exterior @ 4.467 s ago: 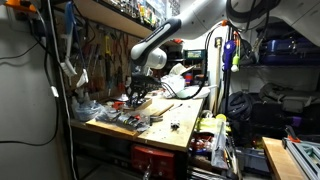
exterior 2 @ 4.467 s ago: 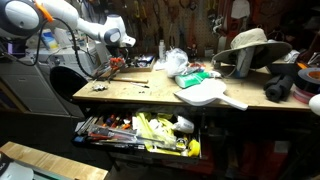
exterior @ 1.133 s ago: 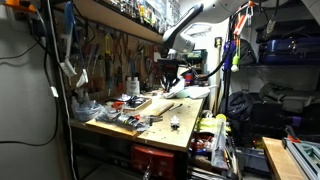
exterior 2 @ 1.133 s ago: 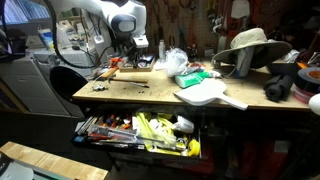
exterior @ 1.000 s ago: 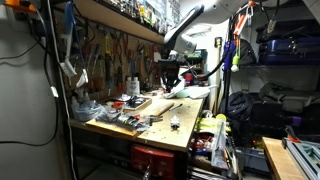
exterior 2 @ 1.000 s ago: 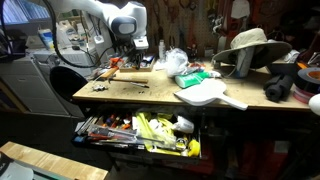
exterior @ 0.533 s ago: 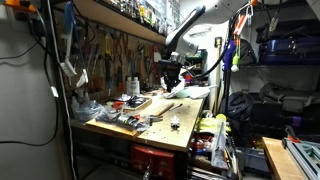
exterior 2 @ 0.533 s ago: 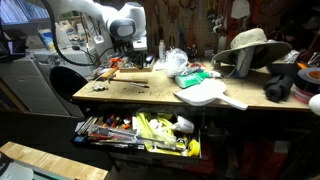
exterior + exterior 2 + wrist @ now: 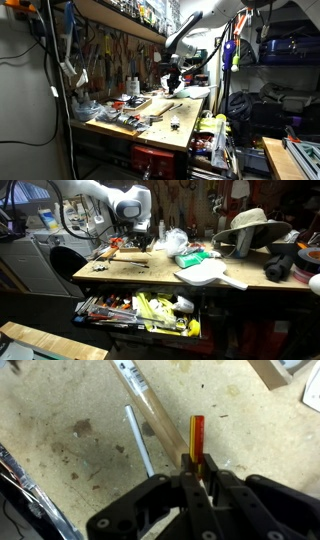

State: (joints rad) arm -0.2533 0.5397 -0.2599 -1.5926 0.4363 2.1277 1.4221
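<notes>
My gripper turns and moves down toward the right in the wrist view next, and releases the tool where bare bench top (image 9: 156, 257) (image 9: 238, 452) lies below it, clear of the stick.
My gripper (image 9: 197, 470) is shut on a thin red and yellow tool (image 9: 197, 433) that sticks out between the fingers. It hangs a little above the stained workbench top (image 9: 70, 470). Under and beside it lie a long wooden stick (image 9: 148, 402) and a thin pale grey rod (image 9: 139, 440). In both exterior views the gripper (image 9: 172, 82) (image 9: 133, 237) hovers over the back part of the cluttered bench, pointing down.
Hand tools hang on the wall board (image 9: 105, 55). Loose tools and a board (image 9: 135, 103) lie at one end of the bench. A straw hat (image 9: 250, 225), a white paddle-shaped board (image 9: 210, 275) and an open drawer full of tools (image 9: 140, 310) are nearby.
Since 4.5 s ago the arm has swung from the bench's cluttered end toward its middle, with the tool in the gripper. Over the last second it has only shifted slightly.
</notes>
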